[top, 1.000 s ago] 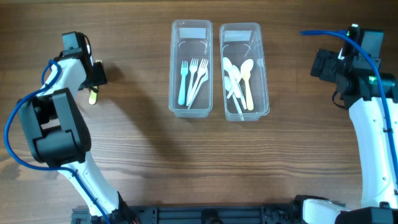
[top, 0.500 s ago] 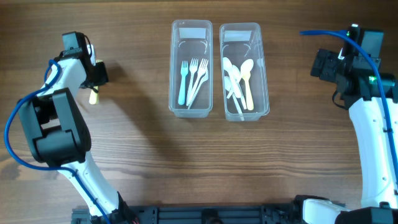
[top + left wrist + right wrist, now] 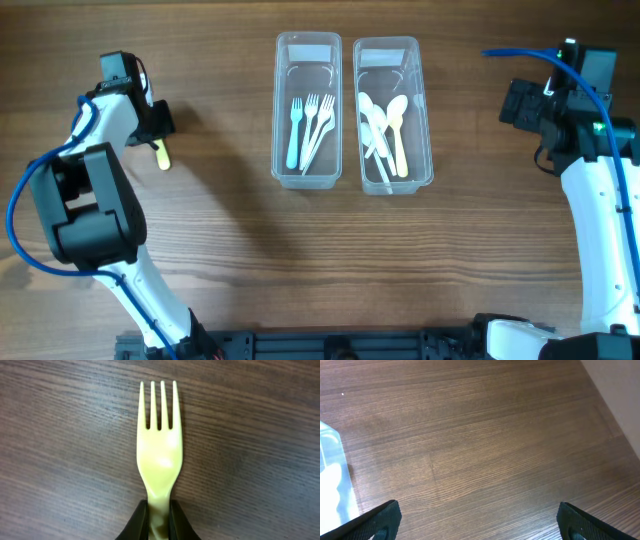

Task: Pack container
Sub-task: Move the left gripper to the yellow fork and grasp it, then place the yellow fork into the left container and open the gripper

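Observation:
I will lift the fork off the wood with my left gripper and then carry it across over the nearer clear container (image 3: 307, 113).
My left gripper (image 3: 158, 122) at the far left of the table is shut on the handle of a yellow-green plastic fork (image 3: 160, 447); in the overhead view the fork (image 3: 161, 154) sticks out below the gripper. Two clear containers stand at the top centre: the left one (image 3: 306, 48) holds several forks (image 3: 309, 125), the right one (image 3: 386, 52) holds several spoons (image 3: 384, 128). My right gripper (image 3: 477, 522) is open and empty over bare wood at the far right (image 3: 520, 105).
A corner of the right clear container (image 3: 332, 480) shows at the left edge of the right wrist view. The table's right edge runs across the top right of that view.
The yellow-green fork in my left gripper has shifted slightly right and down in the overhead view. The right arm has not moved.

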{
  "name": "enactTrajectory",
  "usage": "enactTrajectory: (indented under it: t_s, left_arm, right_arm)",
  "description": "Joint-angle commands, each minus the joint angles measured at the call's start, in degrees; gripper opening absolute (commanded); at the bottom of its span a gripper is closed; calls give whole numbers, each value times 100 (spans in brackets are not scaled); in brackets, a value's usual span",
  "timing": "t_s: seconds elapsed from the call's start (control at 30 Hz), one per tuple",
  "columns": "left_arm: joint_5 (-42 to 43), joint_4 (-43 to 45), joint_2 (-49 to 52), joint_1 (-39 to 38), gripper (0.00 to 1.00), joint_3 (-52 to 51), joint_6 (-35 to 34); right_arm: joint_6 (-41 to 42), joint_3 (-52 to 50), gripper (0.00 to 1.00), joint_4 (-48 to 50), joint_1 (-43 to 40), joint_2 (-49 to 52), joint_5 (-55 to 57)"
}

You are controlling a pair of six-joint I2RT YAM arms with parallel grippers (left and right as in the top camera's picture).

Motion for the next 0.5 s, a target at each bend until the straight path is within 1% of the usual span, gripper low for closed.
enactTrajectory:
  t_s: [0.0,0.17,0.27,0.37,0.47]
  left_arm:
    - [155,-55,-931,-221,4,17,-444]
    - [184,-61,-1895,-702,4,17,-938]
    - [640,-118,-2463,-1290,4,17,-955]
    - [776,-136,-2664,-1895,4,17,-1237]
    - [793,-66,-2632,-2535,4,17,-1497]
  right_arm:
    - [-28,59,100,0,9,-15,76]
    - [-31,59,100,0,9,-15,76]
    - [-28,59,100,0,9,-15,76]
    - [-28,59,100,0,9,-15,76]
    - [-28,59,100,0,9,-15,76]
